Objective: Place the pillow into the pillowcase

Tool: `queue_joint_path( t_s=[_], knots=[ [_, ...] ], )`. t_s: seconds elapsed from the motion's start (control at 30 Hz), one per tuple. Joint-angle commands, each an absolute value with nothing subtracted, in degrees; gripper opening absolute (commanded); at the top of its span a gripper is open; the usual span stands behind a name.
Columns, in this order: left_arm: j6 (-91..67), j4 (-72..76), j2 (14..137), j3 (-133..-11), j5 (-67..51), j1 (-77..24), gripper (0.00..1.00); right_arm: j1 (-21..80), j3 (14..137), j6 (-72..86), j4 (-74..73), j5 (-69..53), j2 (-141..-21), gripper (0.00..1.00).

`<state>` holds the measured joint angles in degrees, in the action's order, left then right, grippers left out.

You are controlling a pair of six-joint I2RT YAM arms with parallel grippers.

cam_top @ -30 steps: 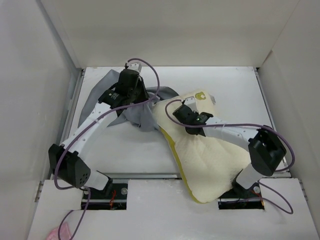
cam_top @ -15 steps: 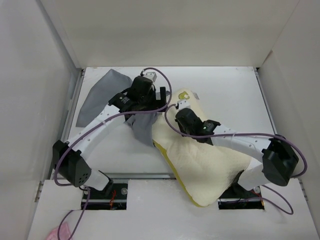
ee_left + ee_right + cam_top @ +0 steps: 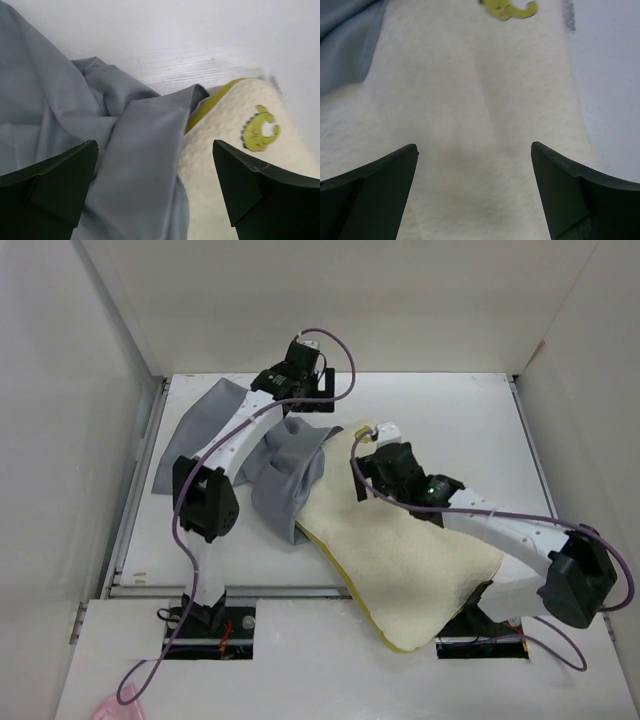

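My left gripper should go down toward the pillow next, onto the pillowcase flap's edge (image 3: 326, 436) (image 3: 187, 111) by the yellow trim, because that fold is still well below my open fingertips.
The cream pillow (image 3: 410, 550) lies slanted across the right half of the table, its near corner hanging over the front edge. The grey pillowcase (image 3: 285, 465) lies crumpled at the back left, one flap resting on the pillow's far left corner. My left gripper (image 3: 303, 398) hovers open at the back over the pillowcase (image 3: 75, 115) and the pillow (image 3: 235, 170) corner, its fingers (image 3: 60, 185) holding nothing. My right gripper (image 3: 363, 465) is open just above the pillow (image 3: 470, 75), near a green motif (image 3: 507, 9). A bit of the pillowcase (image 3: 345, 40) shows at the upper left of the right wrist view.
White walls (image 3: 90, 370) box in the table on the left, back and right. A metal rail (image 3: 250, 590) runs along the front edge. Purple cables (image 3: 340, 360) loop off both arms. A pink object (image 3: 112, 708) lies at the bottom left, off the table.
Both grippers have opened and let go of the fabric. The left arm swung toward the back wall. The pillowcase dropped and spread beside the pillow, and the pillow settled flatter.
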<state>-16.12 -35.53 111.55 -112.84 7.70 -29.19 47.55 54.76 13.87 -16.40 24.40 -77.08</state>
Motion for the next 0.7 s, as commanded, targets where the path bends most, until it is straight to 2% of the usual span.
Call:
queue_joint_path(
  t_s=[0.0, 0.1, 0.17, 0.27, 0.3, 0.33, 0.4, 0.43, 0.47, 0.57, 0.67],
  knots=[
    [-10.9, -41.7, 117.2, -115.9, 4.8, -28.3, 1.0, 37.8, 59.1, 16.8, -14.2, 18.7, -74.9, 1.0],
    [-9.6, -39.7, 117.0, -112.5, 0.8, -28.3, 0.99, 30.9, 62.1, 17.8, -13.4, 14.7, -77.5, 1.0],
    [-9.1, -37.9, 116.5, -107.8, -2.5, -28.3, 0.95, 30.1, 65.0, 16.3, -11.7, 14.1, -80.4, 1.0],
    [-8.4, -37.3, 116.7, -107.0, -2.5, -28.8, 0.82, 28.1, 69.0, 15.1, -9.6, 13.5, -86.5, 1.0],
    [-8.4, -36.6, 117.9, -107.0, -2.5, -28.8, 0.74, 27.6, 70.3, 15.1, -8.8, 13.5, -88.2, 1.0],
    [-8.4, -37.4, 118.9, -107.0, -2.5, -28.8, 0.55, 26.4, 71.5, 15.1, -8.3, 12.0, -90.0, 1.0],
    [-8.4, -39.1, 121.1, -110.7, -1.5, -28.8, 0.35, 25.2, 74.9, 14.4, -6.9, 9.9, -95.5, 1.0],
    [-8.4, -39.9, 122.9, -112.0, -1.5, -28.8, 0.21, 25.2, 76.2, 13.8, -6.3, 8.5, -97.4, 1.0],
    [-8.4, -39.9, 123.5, -113.4, -1.5, -28.8, 0.0, 24.7, 78.6, 13.8, -6.3, 6.3, -99.3, 1.0],
    [-7.9, -38.6, 123.5, -114.2, -2.5, -28.8, 0.0, 24.7, 80.9, 13.3, -7.2, 3.3, -105.1, 1.0],
    [-7.4, -36.3, 121.8, -114.9, -4.1, -28.8, 0.0, 24.7, 80.4, 13.3, -5.5, -3.0, -107.4, 0.88]
  ],
)
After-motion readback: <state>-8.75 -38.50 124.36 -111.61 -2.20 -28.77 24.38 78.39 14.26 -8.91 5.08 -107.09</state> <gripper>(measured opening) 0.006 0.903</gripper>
